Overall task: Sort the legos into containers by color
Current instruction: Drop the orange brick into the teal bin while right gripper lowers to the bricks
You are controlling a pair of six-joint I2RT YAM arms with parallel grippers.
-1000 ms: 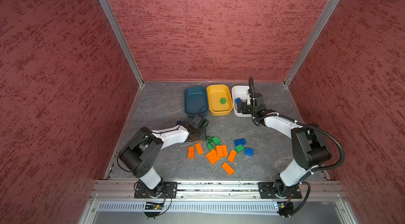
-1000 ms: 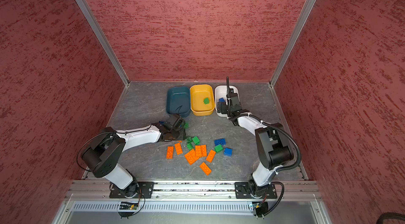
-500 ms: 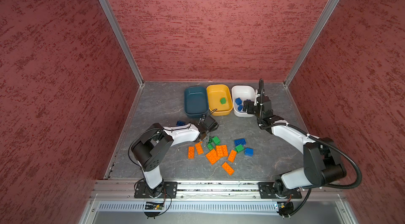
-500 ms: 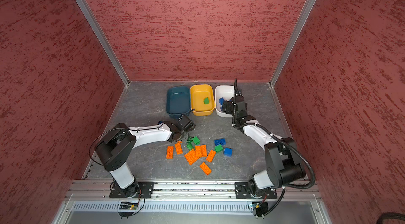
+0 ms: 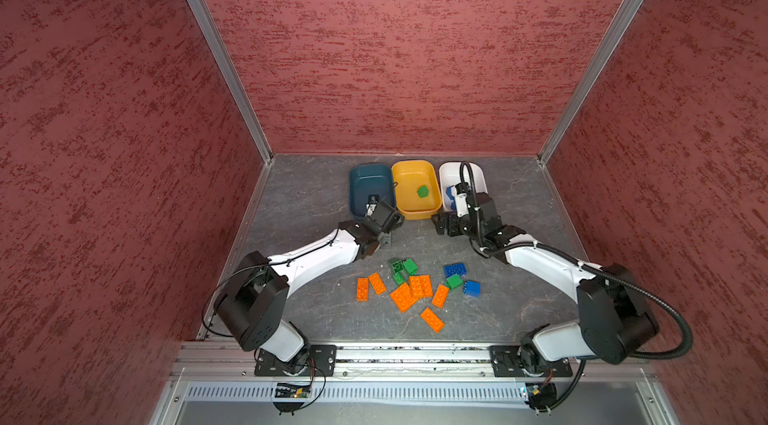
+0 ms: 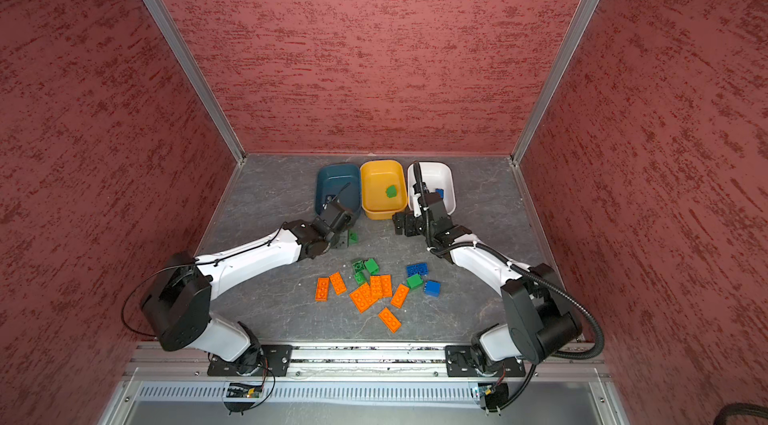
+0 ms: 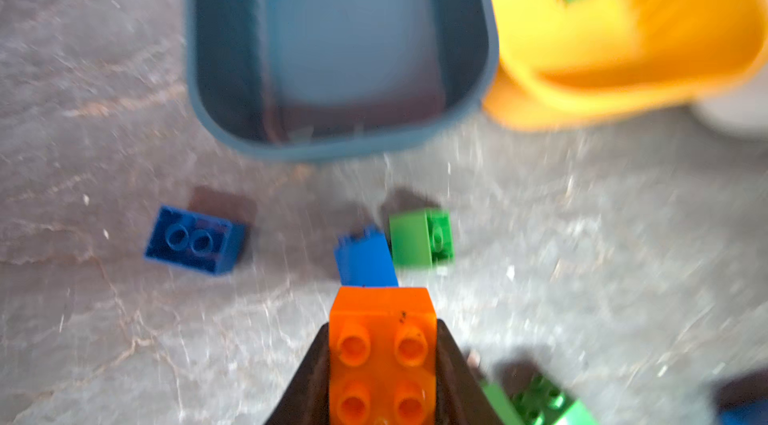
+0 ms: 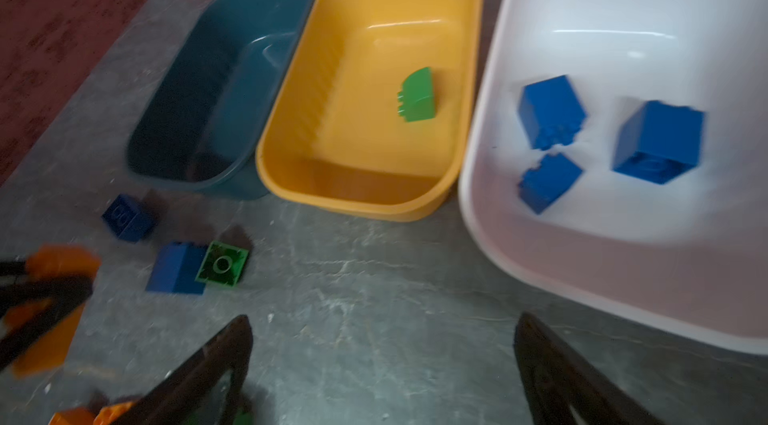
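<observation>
My left gripper holds the orange lego (image 7: 382,344) and will next carry it outward over the inside of the dark teal container (image 7: 348,36) and release it, because the other tubs hold green and blue.
My left gripper (image 7: 382,360) is shut on an orange lego (image 7: 382,344), just in front of the dark teal container (image 5: 365,181), whose inside shows no legos. Beyond its tips lie two blue bricks (image 7: 193,240) and a green one (image 7: 419,238) on the floor. The yellow container (image 5: 409,177) holds one green piece (image 5: 423,191). The white container (image 8: 623,7) holds three blue bricks (image 8: 550,111). My right gripper (image 8: 382,319) hangs open and empty over bare floor in front of the yellow and white containers. Loose orange plates (image 5: 403,296), green blocks (image 5: 409,265) and blue blocks (image 5: 455,269) lie mid-floor.
Red textured walls close in the grey floor (image 5: 307,194) on three sides. The three tubs stand side by side against the back wall. Both arm bases sit on a metal rail (image 5: 415,354) along the front edge.
My left gripper has shut on the orange lego and shifted toward the teal container. My right gripper has drawn back out of the white container toward the front, still open.
</observation>
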